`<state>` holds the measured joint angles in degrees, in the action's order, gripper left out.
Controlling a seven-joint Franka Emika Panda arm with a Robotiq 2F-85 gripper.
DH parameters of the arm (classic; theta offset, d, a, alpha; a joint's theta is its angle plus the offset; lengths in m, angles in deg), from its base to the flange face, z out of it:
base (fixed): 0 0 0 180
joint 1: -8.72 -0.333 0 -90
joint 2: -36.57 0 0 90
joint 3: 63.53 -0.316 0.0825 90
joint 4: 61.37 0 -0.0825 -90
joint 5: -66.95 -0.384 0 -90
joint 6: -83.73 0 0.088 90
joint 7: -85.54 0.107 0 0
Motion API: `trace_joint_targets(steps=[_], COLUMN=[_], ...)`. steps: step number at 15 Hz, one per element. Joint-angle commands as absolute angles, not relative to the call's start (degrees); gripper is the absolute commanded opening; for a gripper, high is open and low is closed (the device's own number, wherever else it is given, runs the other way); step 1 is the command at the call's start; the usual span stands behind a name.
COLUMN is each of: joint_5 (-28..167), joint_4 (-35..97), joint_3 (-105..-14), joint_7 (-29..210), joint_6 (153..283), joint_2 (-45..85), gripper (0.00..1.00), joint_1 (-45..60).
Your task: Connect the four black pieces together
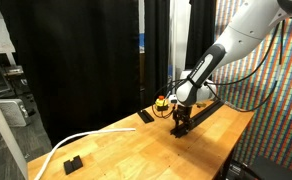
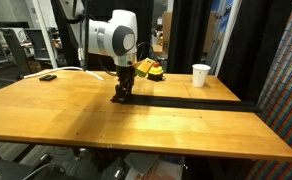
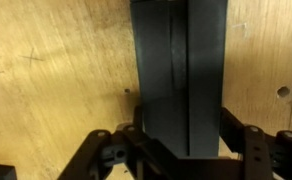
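Observation:
The black strip lies flat on the tabletop, so next I will move my gripper a little along its length toward its other end, stay low, and release the strip's gripped end [image 2: 120, 100] [image 3: 182, 112].
A long thin black strip of joined black pieces [image 1: 204, 112] lies on the wooden table, and it also shows in the other exterior view [image 2: 196, 101]. I cannot tell how many bars make it up. My gripper [image 1: 179, 122] [image 2: 121, 93] stands down on the table at one end of the strip. In the wrist view the matte-black bar [image 3: 176, 60] runs between the fingers of my gripper [image 3: 179, 128], which press against both of its sides.
A short flat black piece [image 1: 146, 116] lies apart near the table's far edge. A small black block [image 1: 73, 162] [image 2: 48, 77] sits by a white cable [image 1: 81, 138]. A yellow-and-red object [image 2: 151, 68] and a white cup [image 2: 201, 75] stand at the table's edge.

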<state>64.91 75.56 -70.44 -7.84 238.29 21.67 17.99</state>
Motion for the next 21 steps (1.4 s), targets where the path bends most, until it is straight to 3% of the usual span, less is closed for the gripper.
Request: trace_joint_targets(steps=[1, 21], joint_5=[65.56, 64.61], joint_4=[76.97, 79.41], joint_3=[-69.34, -68.37], joint_7=[-8.96, -11.84], joint_6=[238.19, 238.67], joint_2=[22.53, 23.85], gripper=[0.48, 0.48], joint_1=[17.81, 18.27])
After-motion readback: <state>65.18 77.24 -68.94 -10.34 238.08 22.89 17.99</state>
